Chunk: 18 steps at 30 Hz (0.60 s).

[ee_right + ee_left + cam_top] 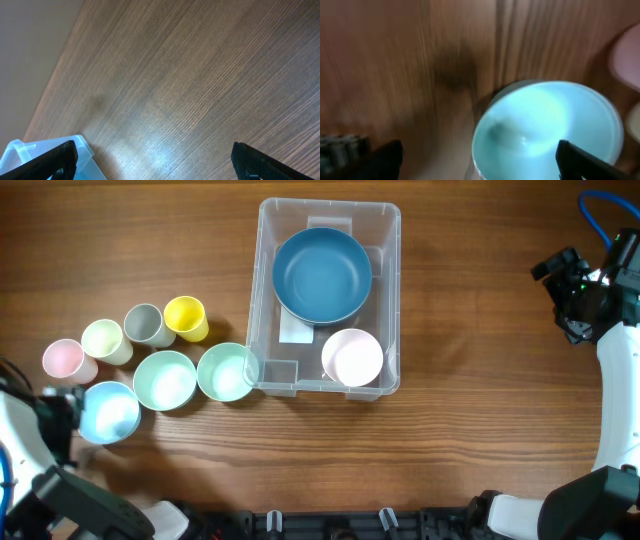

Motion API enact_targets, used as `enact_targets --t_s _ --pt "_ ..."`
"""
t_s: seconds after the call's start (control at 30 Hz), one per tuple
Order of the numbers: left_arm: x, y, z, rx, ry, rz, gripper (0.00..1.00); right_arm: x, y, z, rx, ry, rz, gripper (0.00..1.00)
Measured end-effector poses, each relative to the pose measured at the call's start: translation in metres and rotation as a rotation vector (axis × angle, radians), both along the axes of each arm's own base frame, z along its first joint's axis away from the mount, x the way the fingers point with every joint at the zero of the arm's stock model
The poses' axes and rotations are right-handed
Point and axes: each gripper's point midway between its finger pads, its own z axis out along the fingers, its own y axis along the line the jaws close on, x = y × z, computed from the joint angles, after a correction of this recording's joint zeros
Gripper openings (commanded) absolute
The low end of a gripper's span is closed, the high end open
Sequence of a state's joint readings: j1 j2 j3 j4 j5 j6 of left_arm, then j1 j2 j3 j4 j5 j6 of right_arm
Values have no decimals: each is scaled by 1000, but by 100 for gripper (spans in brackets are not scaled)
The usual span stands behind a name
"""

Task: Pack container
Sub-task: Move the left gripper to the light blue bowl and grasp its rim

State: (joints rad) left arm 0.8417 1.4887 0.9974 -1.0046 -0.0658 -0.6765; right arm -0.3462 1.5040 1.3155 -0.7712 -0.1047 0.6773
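My left gripper is to come down next onto the near rim of the light blue bowl.
The clear container stands at the table's middle back. It holds a dark blue bowl and a pale pink bowl. Its corner shows in the right wrist view. My left gripper is at the front left, open, at the light blue bowl. In the blurred left wrist view the gripper straddles the bowl's rim, one finger over its inside. My right gripper is far right, open and empty above bare wood.
Left of the container stand two mint bowls, the nearer one touching the container's corner. Behind them are a pink cup, a pale yellow cup, a grey cup and a yellow cup.
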Motion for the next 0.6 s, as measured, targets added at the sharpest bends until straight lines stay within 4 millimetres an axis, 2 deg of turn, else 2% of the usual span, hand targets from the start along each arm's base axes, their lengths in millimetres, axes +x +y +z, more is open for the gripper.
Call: enact_targets --t_s 0.1,0.23,0.3,0.33,0.37,0.6 --pt "-4 -12 -28 -27 -15 5 75 0 0 0 0 0 0 100" --pt "-11 -22 -50 -45 -16 11 38 0 0 0 0 0 0 100" --pt "-12 -24 -53 -49 -19 14 19 0 0 0 0 0 0 100" --pt "-12 -25 -54 -50 -18 13 6 0 0 0 0 0 0 100" --pt "-12 -25 -54 -52 -20 15 4 0 0 0 0 0 0 100" --pt "-13 -31 -48 -71 -25 11 4 0 0 0 0 0 0 100"
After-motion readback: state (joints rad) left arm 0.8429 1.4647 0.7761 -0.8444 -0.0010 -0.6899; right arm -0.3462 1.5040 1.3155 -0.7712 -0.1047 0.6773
